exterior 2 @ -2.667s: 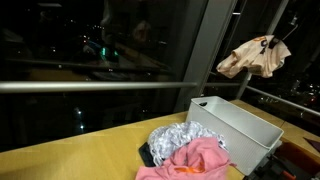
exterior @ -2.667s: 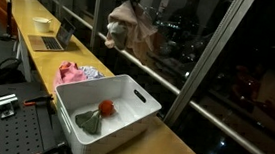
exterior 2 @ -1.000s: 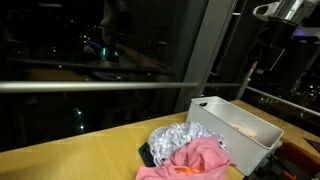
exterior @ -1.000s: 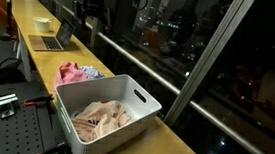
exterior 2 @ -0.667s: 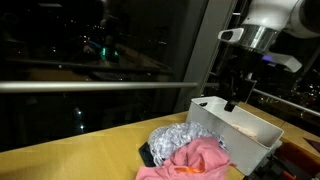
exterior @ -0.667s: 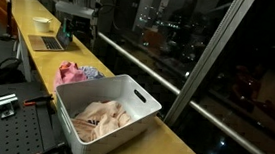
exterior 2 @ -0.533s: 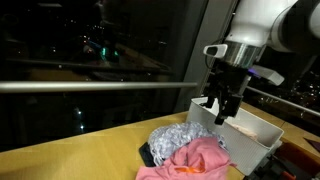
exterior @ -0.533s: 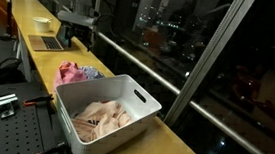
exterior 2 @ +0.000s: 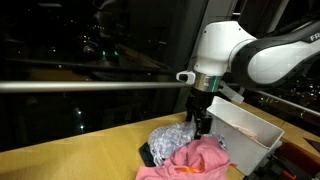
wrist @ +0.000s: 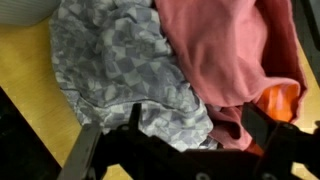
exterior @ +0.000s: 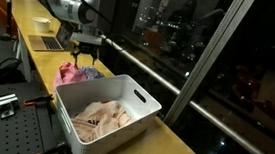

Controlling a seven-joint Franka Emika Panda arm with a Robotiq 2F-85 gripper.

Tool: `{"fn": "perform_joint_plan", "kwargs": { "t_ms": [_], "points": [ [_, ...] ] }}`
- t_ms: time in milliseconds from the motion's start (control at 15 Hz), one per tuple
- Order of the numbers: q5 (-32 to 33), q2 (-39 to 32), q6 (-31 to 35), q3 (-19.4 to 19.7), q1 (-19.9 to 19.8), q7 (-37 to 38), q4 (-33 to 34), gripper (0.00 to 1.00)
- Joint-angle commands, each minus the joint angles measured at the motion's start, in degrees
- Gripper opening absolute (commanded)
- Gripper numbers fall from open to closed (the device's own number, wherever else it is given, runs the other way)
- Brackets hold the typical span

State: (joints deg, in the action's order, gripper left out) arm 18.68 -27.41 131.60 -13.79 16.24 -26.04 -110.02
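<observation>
My open gripper comes down next onto the seam [exterior 2: 188,144] [wrist: 206,108] where the grey patterned cloth meets the pink, as that bundle lies below, between its spread fingers.
My gripper [exterior: 83,55] [exterior 2: 201,127] hangs open just above a pile of clothes beside the bin, holding nothing. In the wrist view the gripper [wrist: 198,128] straddles the seam where a grey patterned cloth [wrist: 125,60] meets a pink cloth [wrist: 225,45]. An orange piece [wrist: 282,100] peeks out under the pink one. Both exterior views show the grey cloth [exterior 2: 178,137] [exterior: 92,73] and the pink cloth [exterior 2: 196,160] [exterior: 68,76] heaped on the wooden counter [exterior 2: 80,160]. A beige cloth [exterior: 100,119] lies inside the white bin [exterior: 140,105] [exterior 2: 250,140].
A tall dark window with a metal rail [exterior: 158,74] runs along the counter's far side. A laptop [exterior: 50,41] and a white bowl [exterior: 43,24] sit farther down the counter. A perforated metal bench [exterior: 8,126] lies beside the bin.
The beige cloth, once held high over the bin, now lies in it. The arm has swung from the bin to the clothes pile and come down over it, jaws open.
</observation>
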Motion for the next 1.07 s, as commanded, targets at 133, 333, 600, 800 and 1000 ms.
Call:
{"fn": "perform_joint_plan", "kwargs": {
  "t_ms": [133, 333, 600, 800, 1000],
  "points": [
    [0.27, -6.84, 0.55, -0.7, -0.53, -4.53, 5.93, 1.0],
    [-0.61, -9.19, 0.68, -1.06, -1.75, -6.97, 6.26, 1.0],
    [-2.62, -11.02, -1.44, -1.53, -3.37, -9.33, 6.62, 1.0],
    [-3.61, -13.43, -0.63, -1.35, -4.48, -10.73, 7.6, 1.0],
    [-4.83, -16.14, 1.25, -1.29, -5.96, -12.68, 8.28, 1.0]
  ]
}}
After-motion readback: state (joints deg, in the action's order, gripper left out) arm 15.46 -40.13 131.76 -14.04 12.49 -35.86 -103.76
